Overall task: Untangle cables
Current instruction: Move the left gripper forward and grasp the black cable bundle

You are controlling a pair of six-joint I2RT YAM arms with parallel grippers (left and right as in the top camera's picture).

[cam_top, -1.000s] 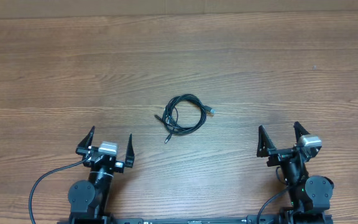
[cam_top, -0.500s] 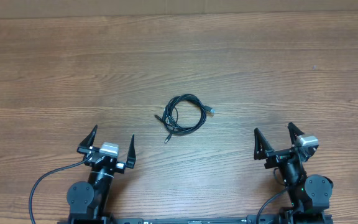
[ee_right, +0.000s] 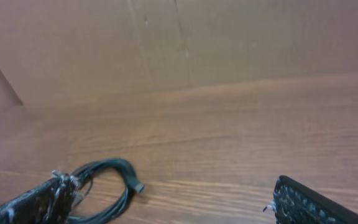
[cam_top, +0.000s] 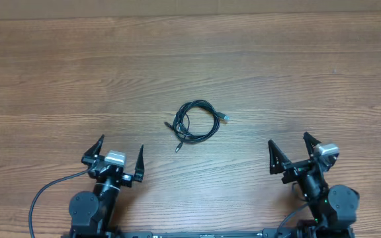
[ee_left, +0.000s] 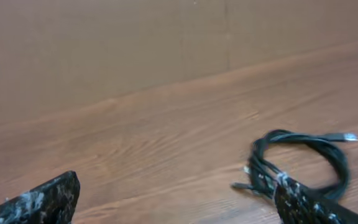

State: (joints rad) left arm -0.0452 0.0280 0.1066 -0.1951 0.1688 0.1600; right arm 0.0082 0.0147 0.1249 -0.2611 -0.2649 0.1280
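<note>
My left gripper will move outward and to the right in the overhead view, then down around the wires, because they bunch along the coil's near side.
The cables (cam_top: 198, 121) lie as one small coil of thin black wire with small plug ends near the middle of the wooden table. My left gripper (cam_top: 119, 153) sits open near the front edge, down and left of the coil, with nothing between its fingers. At the front right, my right gripper (cam_top: 290, 149) is open and empty too. The left wrist view has the cables (ee_left: 303, 162) ahead on the right, partly behind the right fingertip (ee_left: 309, 205). From the right wrist, the cables (ee_right: 107, 186) lie ahead on the left, beside the left fingertip (ee_right: 36, 202).
A brown cardboard wall (ee_right: 179, 43) stands along the table's far edge. Thick black arm cables (cam_top: 45, 195) loop by the left base and the right base (cam_top: 290, 218). The wooden table (cam_top: 296, 73) stretches bare around the coil.
The right gripper has shifted slightly left and toward the front edge. The left gripper has barely moved. The cables lie as before.
</note>
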